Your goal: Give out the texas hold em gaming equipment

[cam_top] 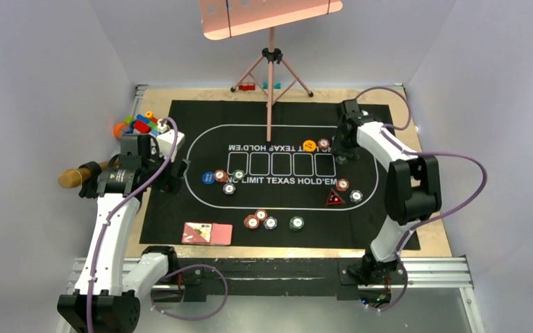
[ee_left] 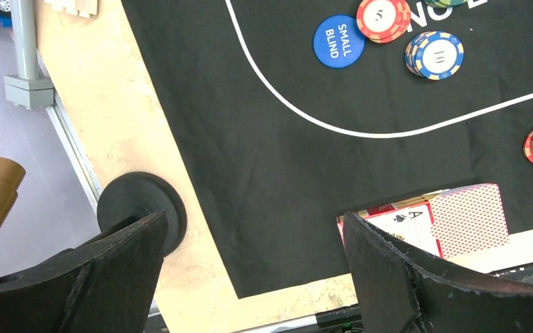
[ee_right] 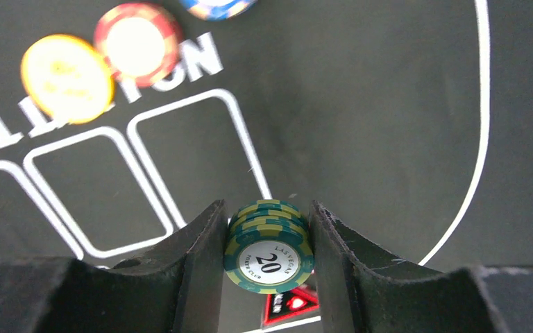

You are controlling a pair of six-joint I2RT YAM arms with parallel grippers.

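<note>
The right gripper moves outward and down next to release the green chips (ee_right: 269, 255) on empty mat beside the blue chip inside the white curve.
My right gripper (ee_right: 268, 232) is shut on a small stack of green chips (ee_right: 269, 255) marked 20, held above the mat near the far right card box (cam_top: 342, 149). Below it lie the red-marked triangle (ee_right: 290, 304), an orange button (ee_right: 66, 78) and a red chip (ee_right: 137, 43). My left gripper (ee_left: 253, 222) is open over the mat's near left corner, holding nothing. The pink-backed cards (ee_left: 468, 218) lie by its right finger. A blue SMALL BLIND button (ee_left: 339, 41), red chips (ee_left: 383, 17) and blue chips (ee_left: 436, 54) sit farther in.
More chip stacks (cam_top: 261, 220) lie near the mat's (cam_top: 173, 215) front edge, others (cam_top: 349, 190) by the triangle. Toy blocks (cam_top: 142, 125) are heaped at the far left. A tripod (cam_top: 271, 83) stands at the back centre. A brown cylinder (cam_top: 76, 177) sticks out at the left.
</note>
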